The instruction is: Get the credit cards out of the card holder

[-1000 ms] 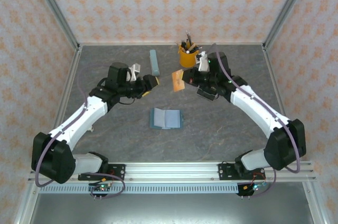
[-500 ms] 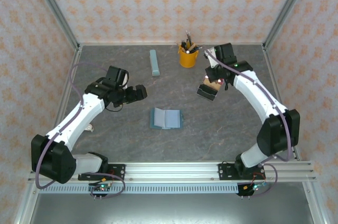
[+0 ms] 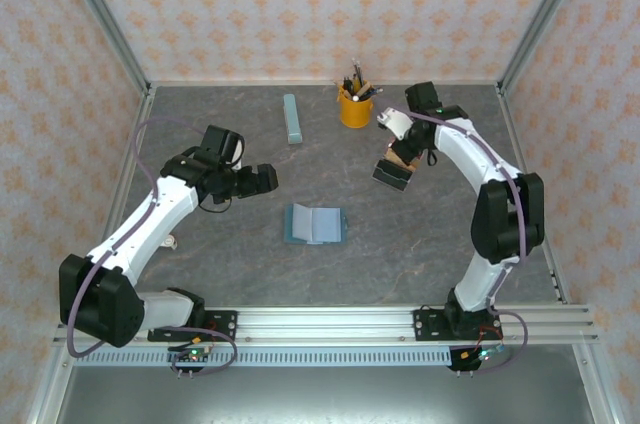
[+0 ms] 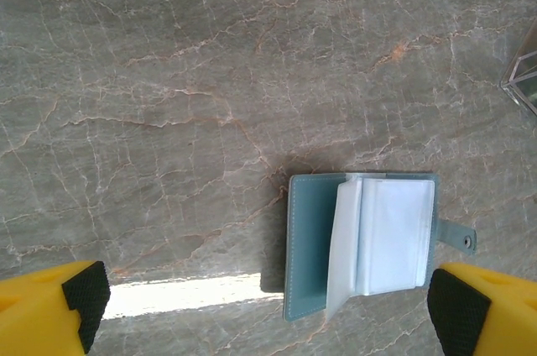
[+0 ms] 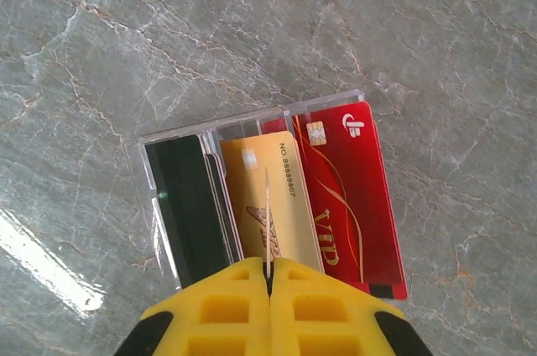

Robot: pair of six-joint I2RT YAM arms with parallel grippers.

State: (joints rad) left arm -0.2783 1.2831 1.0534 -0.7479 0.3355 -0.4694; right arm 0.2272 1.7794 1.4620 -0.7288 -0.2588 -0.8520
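The tan credit card already hangs over the gold card's compartment, so my right gripper needs to lower it onto the gold card and release it.
The teal card holder (image 3: 314, 225) lies open on the table, its clear inner sleeves (image 4: 386, 237) looking empty beside the teal cover (image 4: 312, 247). My left gripper (image 3: 264, 179) hovers up and left of it, open, its fingertips (image 4: 84, 299) spread wide with nothing between them. My right gripper (image 3: 401, 151) is shut on a tan credit card (image 5: 267, 213), seen edge-on and held upright over a clear tray (image 5: 168, 142). In the tray lie a dark card (image 5: 186, 205), a gold card (image 5: 289, 205) and a red card (image 5: 357, 201).
A yellow pen cup (image 3: 353, 107) stands at the back, close to my right arm. A long pale blue-grey bar (image 3: 292, 119) lies at the back centre-left. The clear tray (image 3: 393, 175) sits right of centre. A corner of the clear tray edges the left wrist view.
My right gripper has carried the tan card from the table's middle to the right, over the clear tray. My left gripper drew back to the left and has since held still.
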